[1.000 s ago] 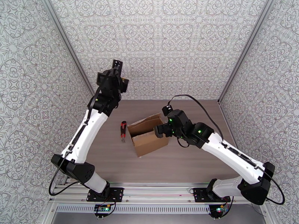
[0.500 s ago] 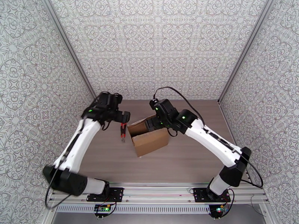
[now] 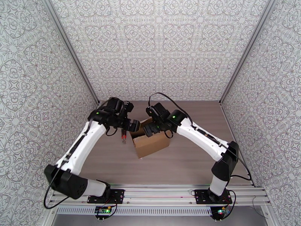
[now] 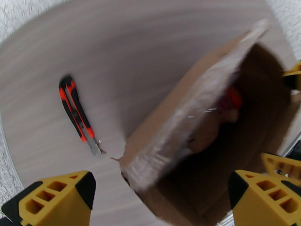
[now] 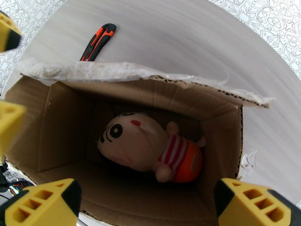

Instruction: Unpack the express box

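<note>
The taped flap's end by the knife is below my left gripper, and the flap slants between the gripper's fingers, so the gripper needs to turn and go down onto that end next.
The express box (image 3: 152,144) stands open mid-table, its taped flap (image 4: 188,113) raised on the back side. Inside lies a plush doll (image 5: 145,145) with a round face and a red-striped body. My right gripper (image 3: 147,130) hangs open over the box mouth, its yellow fingers (image 5: 256,204) wide apart above the near rim. My left gripper (image 3: 132,125) is open too, at the box's left top edge beside the raised flap, its fingers (image 4: 56,196) straddling that corner. Neither gripper holds anything.
A red-and-black utility knife (image 3: 123,135) lies on the wooden table (image 3: 188,162) just left of the box, under the left arm. Patterned walls close in the back and both sides. Both arms crowd the box from either side.
The left arm has swung down from the back wall to the box's left edge. The right gripper has moved left and forward, over the box opening. Both stayed open.
</note>
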